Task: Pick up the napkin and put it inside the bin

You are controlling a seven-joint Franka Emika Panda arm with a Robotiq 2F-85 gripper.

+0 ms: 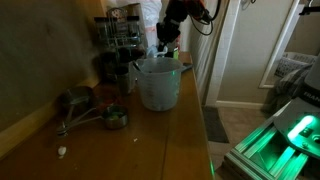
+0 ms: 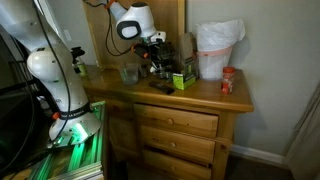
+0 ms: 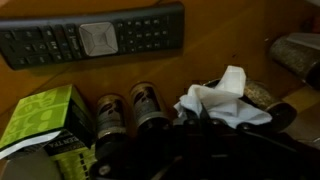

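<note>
The bin's rim stands high above the dresser top, so I will lift my gripper and move it outward over the bin's bag-lined opening to let go of the napkin.
The white crumpled napkin sits at the tips of my gripper in the wrist view, pinched between the dark fingers. The gripper is above the dresser top in both exterior views, over the cluster of small items. The bin, a pale container lined with a white bag, stands on the dresser in both exterior views. It is apart from the gripper and does not show in the wrist view.
Below the gripper lie a dark remote control, a green box and two small jars. A red-lidded jar stands by the bin. Metal measuring cups and a jar rack stand along the wall.
</note>
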